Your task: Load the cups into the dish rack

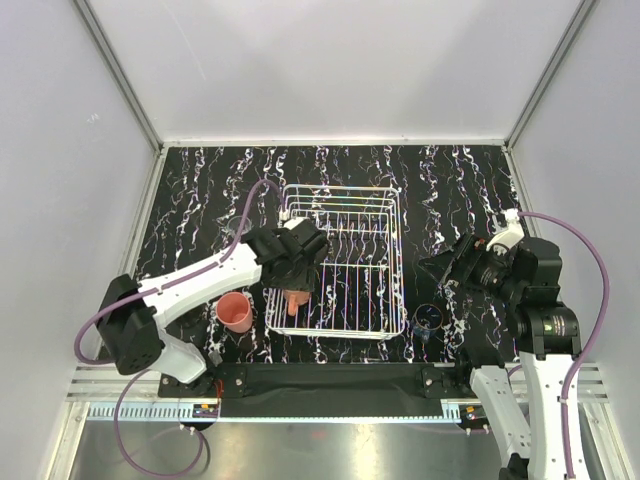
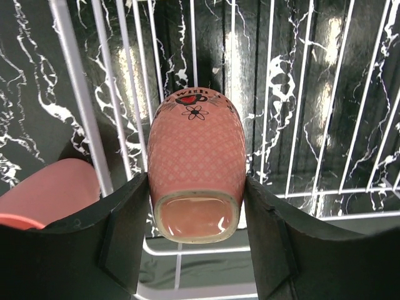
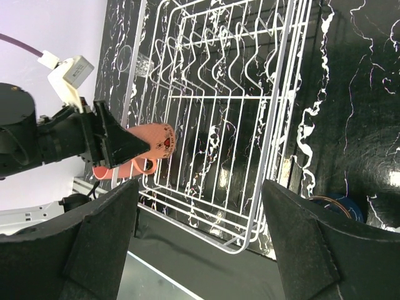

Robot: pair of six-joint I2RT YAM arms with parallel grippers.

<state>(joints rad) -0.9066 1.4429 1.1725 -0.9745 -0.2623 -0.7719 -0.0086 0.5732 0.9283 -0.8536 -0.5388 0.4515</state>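
The rack's corner by the orange mug lies below my left gripper toward my base, so my left gripper will next lower the pink cup back toward that corner and let go of it.
My left gripper (image 1: 297, 280) is shut on a pink patterned mug (image 2: 197, 156), its base toward the wrist and its far end pointing down. The mug (image 1: 297, 299) hangs over the near-left corner of the white wire dish rack (image 1: 394, 262). An orange cup (image 1: 236, 312) stands on the table just left of the rack. A dark blue cup (image 1: 430, 318) sits by the rack's near-right corner. My right gripper (image 1: 455, 265) is open and holds nothing, right of the rack. In the right wrist view the right gripper (image 3: 200, 250) looks across the rack (image 3: 275, 125) at the mug (image 3: 157, 140).
A clear glass (image 3: 142, 64) stands beyond the rack's far-left side. The table is black marble-patterned with white walls around it. A black strip (image 1: 320, 378) runs along the near edge between the arm bases.
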